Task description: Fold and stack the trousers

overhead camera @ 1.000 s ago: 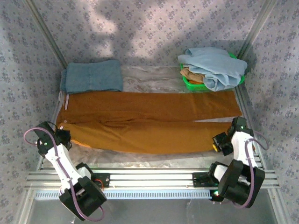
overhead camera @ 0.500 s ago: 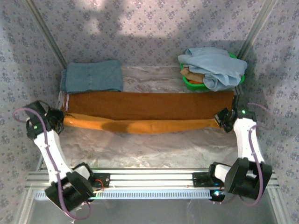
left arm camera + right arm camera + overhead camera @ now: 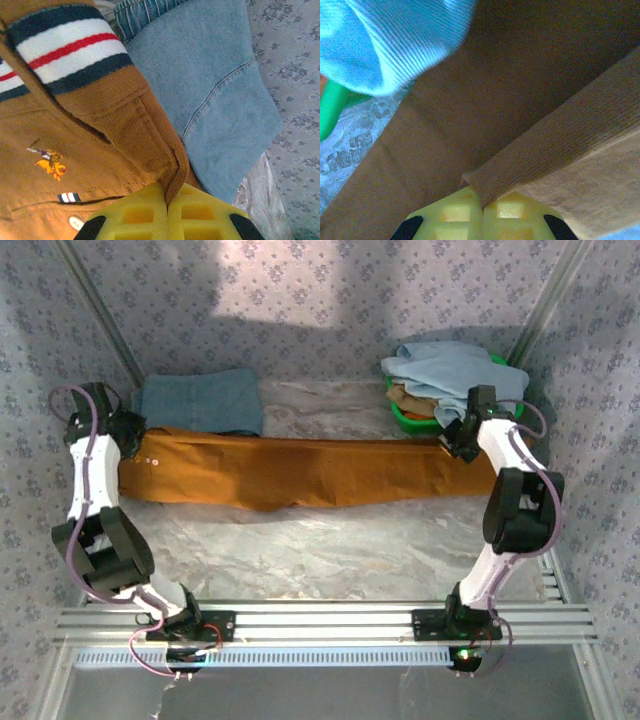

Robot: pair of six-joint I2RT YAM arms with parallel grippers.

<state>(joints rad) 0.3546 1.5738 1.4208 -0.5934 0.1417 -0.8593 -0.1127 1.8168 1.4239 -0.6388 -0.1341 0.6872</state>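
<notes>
My right gripper is pinching the upper leg's edge a little short of the hem and next needs to bring it outward and down onto the lower leg's back edge [image 3: 425, 442] [image 3: 395, 120] and release it, as the under layer still shows beyond it.
The rust-orange trousers [image 3: 300, 470] lie folded lengthwise in a long band across the back of the table, one leg over the other. My left gripper [image 3: 133, 430] is shut on the waist end at the left; its yellow pads [image 3: 135, 215] pinch a fold of the trousers [image 3: 125, 125] beside the striped waistband lining [image 3: 65, 50]. My right gripper [image 3: 452, 436] is shut on the hem end at the right, where yellow pads [image 3: 512, 212] clamp an edge of the trousers [image 3: 560, 145].
A folded grey-blue denim pair [image 3: 198, 402] lies at the back left, just behind the waist end. A green basket [image 3: 408, 418] at the back right holds a pale sky-blue garment [image 3: 460, 380]. Crinkled plastic sheeting [image 3: 320, 550] covers the table in front of the trousers.
Both grippers carried the near leg up and back over the far leg, folding the trousers in half lengthwise. Both arms now reach toward the back of the table.
</notes>
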